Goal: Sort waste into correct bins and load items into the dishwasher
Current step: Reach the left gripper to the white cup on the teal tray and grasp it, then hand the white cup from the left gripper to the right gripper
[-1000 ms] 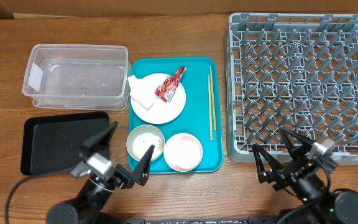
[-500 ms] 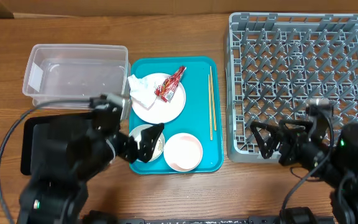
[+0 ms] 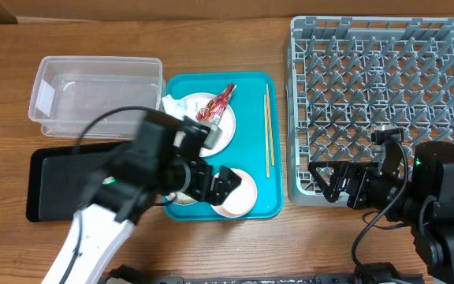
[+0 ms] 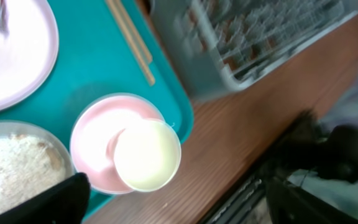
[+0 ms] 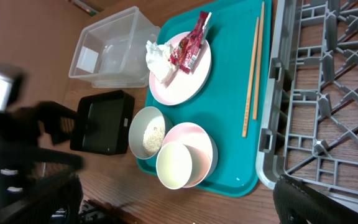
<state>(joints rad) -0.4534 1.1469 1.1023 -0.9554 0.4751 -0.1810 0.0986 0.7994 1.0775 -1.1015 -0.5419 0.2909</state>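
I will lower my left gripper astride the white cup's rim next, because the white cup (image 4: 146,155) is in the pink bowl (image 4: 95,140).
On the teal tray (image 3: 254,158) a pale plate (image 5: 182,81) carries the red-and-white wrapper (image 3: 217,102) and the crumpled napkin (image 5: 159,59). Chopsticks (image 3: 267,130) lie along the tray's right side. A greyish bowl holding rice (image 5: 148,134) sits beside the pink bowl (image 4: 95,140), and the white cup (image 4: 146,155) rests in that pink bowl. My left gripper (image 3: 215,180) hovers open over the two bowls, holding nothing. My right gripper (image 3: 339,183) stands open and empty at the front edge of the grey dish rack (image 3: 385,102).
The clear tub (image 3: 93,95) stands at the back left, with the flat black tray (image 3: 53,181) in front of it. My left arm covers the greyish bowl and part of the plate from above. Bare wood runs along the table's front edge.
My left arm has swung up from the table's front edge to over the tray's bowls. My right arm has risen toward the rack's front edge. Both grippers stay open.
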